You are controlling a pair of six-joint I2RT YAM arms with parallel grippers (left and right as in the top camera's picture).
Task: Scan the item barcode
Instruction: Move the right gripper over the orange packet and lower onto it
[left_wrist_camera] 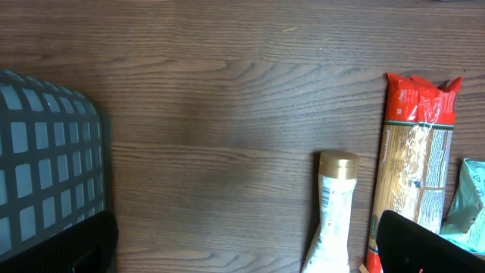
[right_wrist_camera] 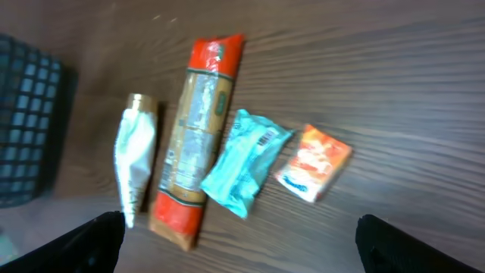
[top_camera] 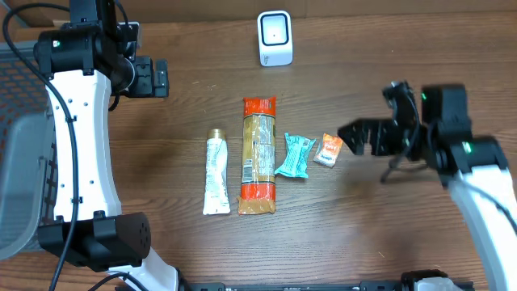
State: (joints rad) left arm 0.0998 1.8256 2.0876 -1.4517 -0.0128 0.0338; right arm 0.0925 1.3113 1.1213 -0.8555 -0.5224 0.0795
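Observation:
The near edge of the orange packet (top_camera: 328,150) (right_wrist_camera: 314,163) is below my right gripper, to its left in the overhead view, so the gripper needs to move down and across onto it next.
Four items lie in a row mid-table: a white tube with a gold cap (top_camera: 216,172), a long pasta pack with red ends (top_camera: 258,156), a teal packet (top_camera: 294,155) and a small orange packet (top_camera: 328,150). The white scanner (top_camera: 275,37) stands at the back. My right gripper (top_camera: 349,137) hovers open just right of the orange packet, holding nothing. In the right wrist view the tube (right_wrist_camera: 135,159), pasta pack (right_wrist_camera: 197,144), teal packet (right_wrist_camera: 246,163) with a barcode showing, and orange packet (right_wrist_camera: 314,163) lie ahead of the open right gripper (right_wrist_camera: 242,246). My left gripper (top_camera: 161,77) is open and empty at the back left.
A grey mesh basket (top_camera: 20,162) sits at the left edge, also seen as a basket (left_wrist_camera: 45,159) in the left wrist view, where the tube (left_wrist_camera: 333,208) and pasta pack (left_wrist_camera: 415,159) lie to the right. Bare wood surrounds the items.

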